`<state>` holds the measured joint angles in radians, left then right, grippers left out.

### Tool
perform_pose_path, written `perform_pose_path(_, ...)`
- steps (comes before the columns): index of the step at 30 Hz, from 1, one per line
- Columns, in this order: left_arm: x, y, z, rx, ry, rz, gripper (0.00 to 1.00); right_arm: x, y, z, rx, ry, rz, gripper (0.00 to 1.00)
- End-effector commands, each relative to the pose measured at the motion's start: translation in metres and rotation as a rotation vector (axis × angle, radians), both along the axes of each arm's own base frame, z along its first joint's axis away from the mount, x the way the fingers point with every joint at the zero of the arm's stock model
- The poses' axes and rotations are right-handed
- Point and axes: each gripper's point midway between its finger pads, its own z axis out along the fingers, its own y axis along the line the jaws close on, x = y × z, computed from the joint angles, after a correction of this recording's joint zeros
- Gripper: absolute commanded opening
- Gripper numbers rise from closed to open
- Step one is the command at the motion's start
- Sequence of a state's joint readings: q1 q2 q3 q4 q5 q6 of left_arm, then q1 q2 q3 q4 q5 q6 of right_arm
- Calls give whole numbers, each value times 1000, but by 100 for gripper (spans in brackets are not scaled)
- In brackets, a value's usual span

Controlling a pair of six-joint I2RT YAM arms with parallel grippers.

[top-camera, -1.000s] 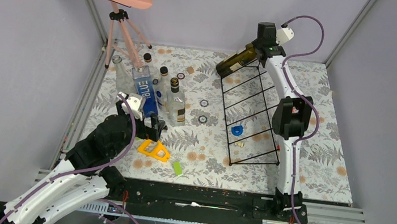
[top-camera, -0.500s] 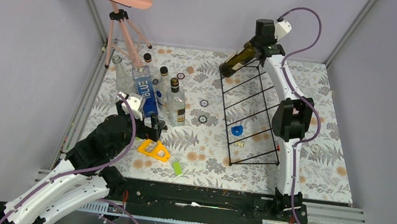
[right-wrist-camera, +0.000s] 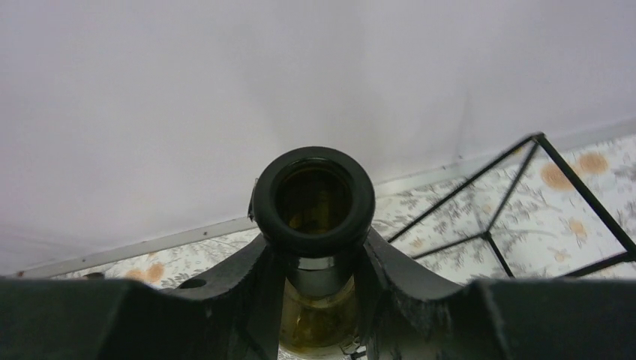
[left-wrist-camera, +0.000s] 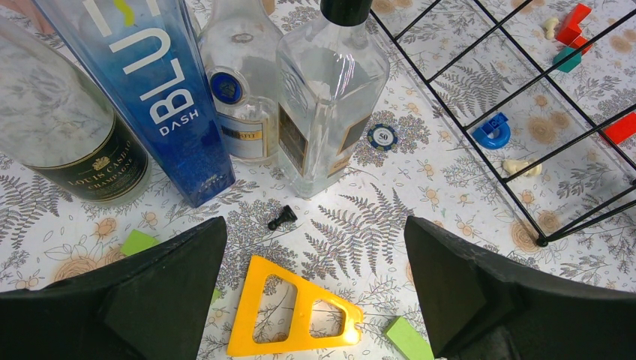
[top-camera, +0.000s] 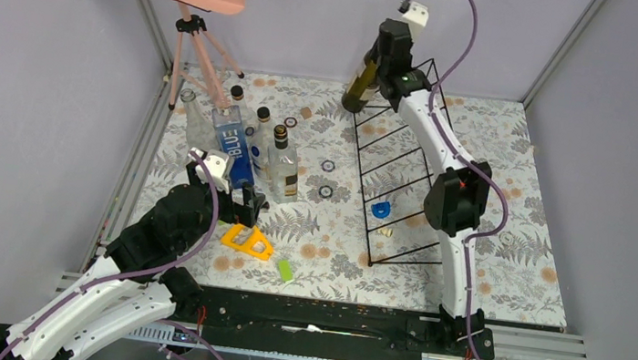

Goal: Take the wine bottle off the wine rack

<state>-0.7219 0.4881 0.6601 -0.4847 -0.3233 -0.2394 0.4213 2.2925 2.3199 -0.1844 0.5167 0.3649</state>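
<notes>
I need to carry the bottle back and toward the clear bottles with my right gripper and let go of it on the tabletop beside them, because that spot is open and off the rack [top-camera: 403,177].
The wine bottle [top-camera: 363,83] is dark olive glass. My right gripper [top-camera: 388,60] is shut on its neck and holds it nearly upright at the far top-left corner of the black wire wine rack [top-camera: 403,177]. In the right wrist view the open bottle mouth [right-wrist-camera: 313,199] sits between my two fingers [right-wrist-camera: 247,285], with a rack corner [right-wrist-camera: 536,139] to the right. My left gripper [left-wrist-camera: 315,300] is open and empty, high over a yellow triangle piece [left-wrist-camera: 289,311].
Several bottles [top-camera: 250,149] stand at the left, among them a blue BLUE DASH bottle [left-wrist-camera: 161,90] and a clear one [left-wrist-camera: 326,97]. A pink tripod stand [top-camera: 194,45] stands at the back left. A blue ring [top-camera: 380,210], green blocks [top-camera: 286,271] and poker chips [top-camera: 328,166] lie on the mat.
My right gripper has swung left and up with the wine bottle, turning it from slanted on the rack's top to nearly upright. The left arm has not moved.
</notes>
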Motion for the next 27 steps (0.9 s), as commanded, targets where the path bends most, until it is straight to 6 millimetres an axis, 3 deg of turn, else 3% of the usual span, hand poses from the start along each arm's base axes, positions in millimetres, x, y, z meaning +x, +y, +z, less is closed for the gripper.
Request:
perform_pose_path(1, 4, 0, 4, -2, -23, 12, 99, -31, 15, 162, 28, -387, 37, 0)
perform_pose_path(14, 4, 0, 4, -3, -23, 10, 99, -68, 104, 168, -174, -439, 285, 0)
perform_pose_path(27, 4, -1, 3, -1, -20, 8, 99, -107, 155, 134, -230, -429, 451, 0)
